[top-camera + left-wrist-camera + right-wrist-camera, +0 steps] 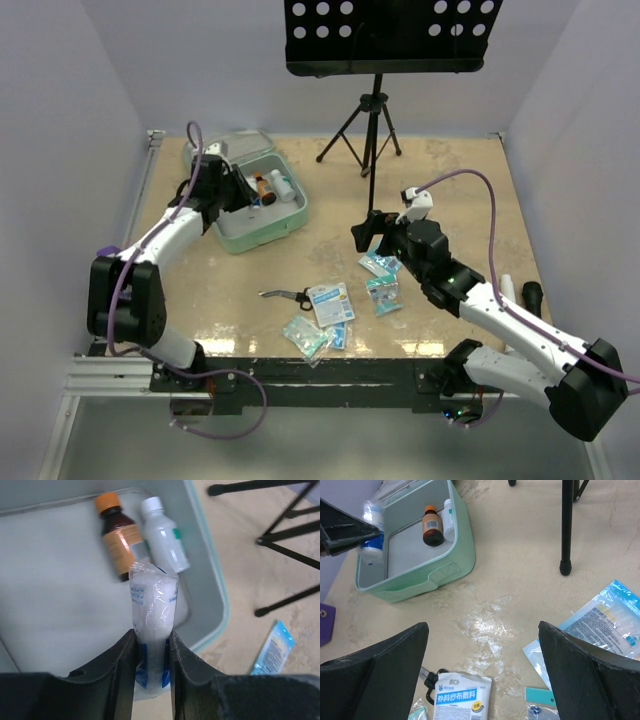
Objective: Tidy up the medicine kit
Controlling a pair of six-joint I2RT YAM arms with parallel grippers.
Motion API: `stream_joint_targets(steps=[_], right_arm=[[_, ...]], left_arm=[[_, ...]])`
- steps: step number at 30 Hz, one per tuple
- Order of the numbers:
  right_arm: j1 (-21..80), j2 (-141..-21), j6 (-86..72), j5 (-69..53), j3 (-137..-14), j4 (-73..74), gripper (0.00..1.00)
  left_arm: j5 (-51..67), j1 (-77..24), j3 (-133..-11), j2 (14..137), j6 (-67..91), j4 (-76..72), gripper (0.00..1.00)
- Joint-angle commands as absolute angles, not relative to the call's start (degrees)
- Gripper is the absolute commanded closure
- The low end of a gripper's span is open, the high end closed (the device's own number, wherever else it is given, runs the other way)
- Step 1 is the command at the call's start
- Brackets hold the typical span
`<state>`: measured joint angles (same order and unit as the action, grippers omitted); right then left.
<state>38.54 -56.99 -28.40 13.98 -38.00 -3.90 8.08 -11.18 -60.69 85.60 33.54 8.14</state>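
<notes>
The packet should go onto the kit's bottom (249, 213) (94, 587) beside the brown bottle, where there is free space, so my left gripper needs to go down into the kit first.
The medicine kit (268, 232) is a mint-green tin lying open at the back left, its lid (238, 147) tipped back. A brown bottle with an orange cap (119, 540) and a white bottle (162, 535) lie inside against the far wall. My left gripper (152, 637) hovers over the kit's inside (60, 590), shut on a clear plastic packet with blue print (152, 597) that stands up between the fingers. My right gripper (482, 626) hangs open over the bare table in the middle, nothing between its fingers; in the top view the right gripper (370, 232) is right of the kit.
A white gauze packet (330, 300), small scissors (285, 295) and several clear and blue packets (382, 282) lie near the front edge. A music stand's tripod (370, 130) stands at the back. A purple holder (107, 250) sits at the left; a white bottle (507, 290) lies far right.
</notes>
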Motion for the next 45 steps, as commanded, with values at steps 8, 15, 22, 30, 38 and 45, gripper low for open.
stream_joint_targets(steps=[8, 15, 22, 30, 38, 45], right_arm=[[38.5, -57.04, -27.95, 13.19, -37.97, -6.07, 0.03], [38.5, -57.04, -28.04, 12.57, -37.79, -6.06, 0.03], [38.5, -58.18, -28.04, 12.31, -37.88, -6.15, 0.03], [38.5, -59.15, -28.13, 12.3, -38.06, -6.24, 0.03], [38.5, -58.8, -28.12, 12.3, -38.06, -6.15, 0.03], [38.5, -57.39, -28.12, 12.39, -38.06, -5.8, 0.03]], left_arm=[[0.27, -8.53, -68.64, 103.34, 38.05, 7.56, 0.76], [-3.78, -8.44, -72.68, 109.15, 40.16, 6.86, 0.75], [-2.46, -8.26, -77.69, 113.9, 40.52, 7.55, 0.73], [-0.79, -8.17, -78.67, 115.66, 41.04, 7.56, 0.57], [-0.26, -8.17, -76.56, 112.59, 40.87, 6.77, 0.38], [1.23, -8.17, -74.8, 106.1, 39.73, 8.7, 0.37]])
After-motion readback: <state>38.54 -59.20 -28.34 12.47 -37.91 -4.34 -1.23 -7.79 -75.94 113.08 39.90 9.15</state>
